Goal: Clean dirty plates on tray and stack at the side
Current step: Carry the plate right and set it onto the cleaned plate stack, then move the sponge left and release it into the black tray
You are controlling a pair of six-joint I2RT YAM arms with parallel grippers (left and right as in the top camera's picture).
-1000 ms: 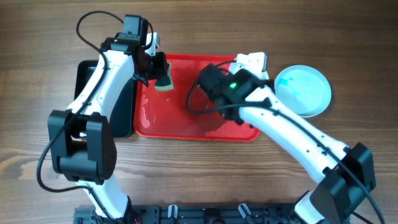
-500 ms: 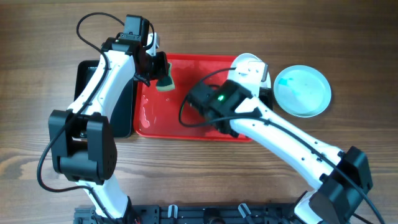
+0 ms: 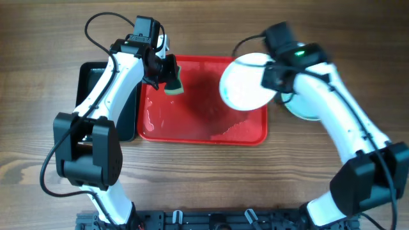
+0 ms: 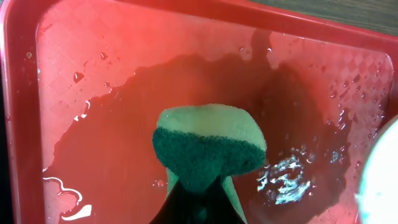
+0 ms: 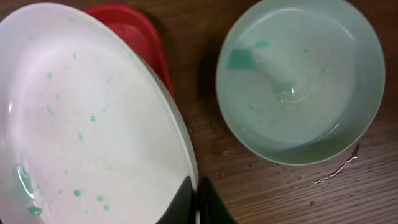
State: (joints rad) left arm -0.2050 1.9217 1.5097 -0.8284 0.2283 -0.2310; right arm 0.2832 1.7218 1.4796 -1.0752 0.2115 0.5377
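Note:
My right gripper holds the white plate's rim and should move across and down over the turquoise plate (image 3: 299, 110) (image 5: 298, 81) to let go of it. The turquoise plate is lower down, to the gripper's right in the overhead view.
My right gripper (image 3: 268, 82) (image 5: 198, 200) is shut on the rim of a white plate (image 3: 244, 83) (image 5: 87, 118). It holds the plate raised and tilted over the right end of the red tray (image 3: 192, 115) (image 5: 134, 28). Small teal specks dot the plate. A pale turquoise plate (image 3: 299, 110) (image 5: 298, 81) with a teal smear and water lies on the table to the right, mostly hidden under my right arm in the overhead view. My left gripper (image 3: 167, 75) (image 4: 202, 208) is shut on a green sponge (image 3: 172, 83) (image 4: 208, 143), above the wet tray (image 4: 93, 155) near its back left.
A smaller black tray (image 3: 128, 121) lies against the red tray's left side, partly under my left arm. Water is pooled on the red tray's floor. Bare wooden table surrounds the trays.
My right arm swung from the middle of the tray to its right end, carrying the white plate up with it and covering most of the turquoise plate. The left gripper with the sponge shifted slightly right.

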